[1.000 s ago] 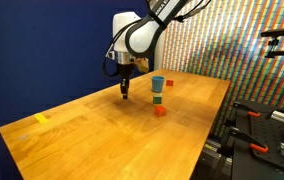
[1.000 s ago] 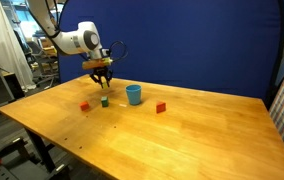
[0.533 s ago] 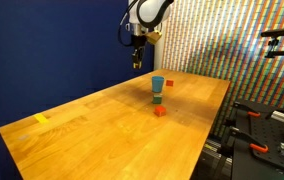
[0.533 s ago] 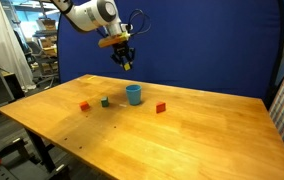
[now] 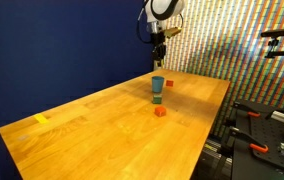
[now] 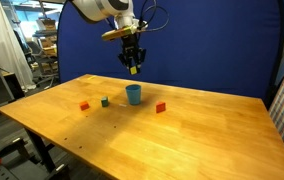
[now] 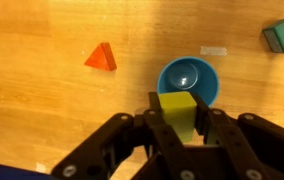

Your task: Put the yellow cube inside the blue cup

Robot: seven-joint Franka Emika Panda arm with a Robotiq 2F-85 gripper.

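The gripper lowers the yellow cube toward the blue cup, over its opening (image 5: 158, 79) (image 7: 188, 80), next, since the cube still hangs high above the cup's rim.
My gripper (image 7: 179, 115) is shut on the yellow cube (image 7: 178, 112), which sits between the two fingers. It hangs high in the air above the table, over the blue cup (image 7: 189, 78), whose open mouth shows just beyond the cube in the wrist view. In both exterior views the gripper (image 6: 133, 66) (image 5: 159, 58) is well above the cup (image 6: 133, 94) (image 5: 158, 84), and the cube shows as a yellow spot at the fingertips (image 6: 133, 70).
A green block (image 6: 105, 101) (image 7: 282, 36) and two red-orange blocks (image 6: 84, 105) (image 6: 161, 107) lie near the cup. One red-orange piece (image 7: 102, 57) shows in the wrist view. A pale yellow flat piece (image 5: 41, 119) lies near the table's far corner.
The gripper has risen from table level beside the blocks, carrying the yellow cube, and has moved sideways to a place high above the blue cup.
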